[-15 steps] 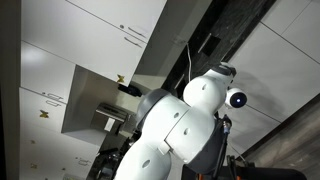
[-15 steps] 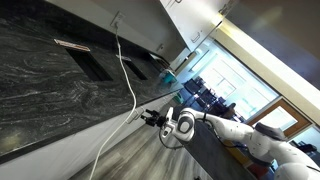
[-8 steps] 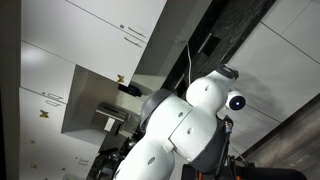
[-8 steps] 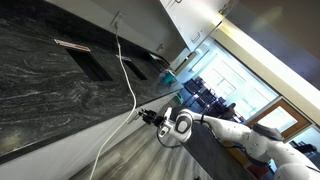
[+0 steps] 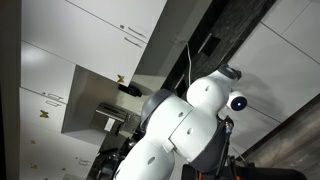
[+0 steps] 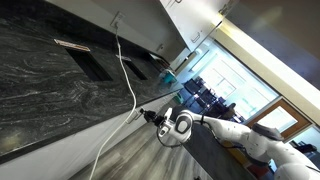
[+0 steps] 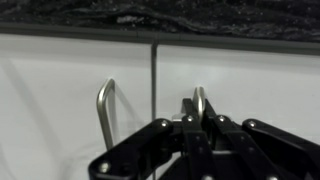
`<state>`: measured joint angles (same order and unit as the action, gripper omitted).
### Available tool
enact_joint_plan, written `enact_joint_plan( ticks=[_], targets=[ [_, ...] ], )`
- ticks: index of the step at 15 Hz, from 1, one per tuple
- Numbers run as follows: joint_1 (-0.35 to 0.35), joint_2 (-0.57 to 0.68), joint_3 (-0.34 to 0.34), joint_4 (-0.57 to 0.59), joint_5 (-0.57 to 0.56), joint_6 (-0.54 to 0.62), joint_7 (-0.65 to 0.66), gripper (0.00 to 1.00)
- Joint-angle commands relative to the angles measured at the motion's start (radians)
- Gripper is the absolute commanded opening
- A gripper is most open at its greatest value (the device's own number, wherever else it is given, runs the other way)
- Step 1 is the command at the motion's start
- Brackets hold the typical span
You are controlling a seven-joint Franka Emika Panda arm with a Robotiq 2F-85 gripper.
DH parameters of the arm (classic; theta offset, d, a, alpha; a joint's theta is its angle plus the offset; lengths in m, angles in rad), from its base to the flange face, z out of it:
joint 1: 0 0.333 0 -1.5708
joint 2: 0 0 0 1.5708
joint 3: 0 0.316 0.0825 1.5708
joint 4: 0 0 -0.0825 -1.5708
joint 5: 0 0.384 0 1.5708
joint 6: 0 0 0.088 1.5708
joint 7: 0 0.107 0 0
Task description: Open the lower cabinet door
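My gripper pulls the bar handle [image 7: 199, 98] between its fingers away from the cabinet front next, turning with the panel, then releases, since the door is still shut.
In the wrist view the lower cabinet door [image 7: 255, 75] is a plain white panel under a dark countertop. Its thin metal bar handle [image 7: 199, 98] stands upright just right of the seam between two doors. My gripper [image 7: 199, 122] is shut on that handle, its black fingers [image 7: 216, 128] pressed against both sides of the bar. In an exterior view the arm stretches out low and the gripper [image 6: 149, 116] meets the white cabinet front [image 6: 70, 148]. In an exterior view the robot's white body [image 5: 185, 120] hides the gripper.
The neighbouring white door [image 7: 50, 90] has its own metal handle [image 7: 105, 112], close on the left. A dark marble countertop [image 6: 50, 80] runs above the doors. A white cable [image 6: 125, 70] hangs across it. Upper white cabinets [image 5: 60, 60] line the wall.
The jaws have closed from wide open onto the bar handle. The wrist has edged a little closer to the cabinet front. The door has not moved.
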<state>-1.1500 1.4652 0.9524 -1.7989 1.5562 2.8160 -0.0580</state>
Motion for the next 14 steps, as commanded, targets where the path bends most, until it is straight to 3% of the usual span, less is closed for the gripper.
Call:
enact_joint_plan(
  ticks=[1,2,3,8,14],
  targets=[
    [-0.013,-0.047,-0.021,-0.078,-0.092,-0.031,0.077,0.03],
    [-0.013,-0.075,-0.041,-0.106,-0.165,-0.052,0.144,0.03],
    [0.063,-0.202,-0.156,-0.119,-0.120,-0.199,0.194,0.03],
    [0.157,-0.336,-0.418,-0.090,-0.258,-0.590,0.355,0.03],
    [0.413,-0.418,-0.801,0.014,-0.300,-0.968,0.434,0.03]
  ],
)
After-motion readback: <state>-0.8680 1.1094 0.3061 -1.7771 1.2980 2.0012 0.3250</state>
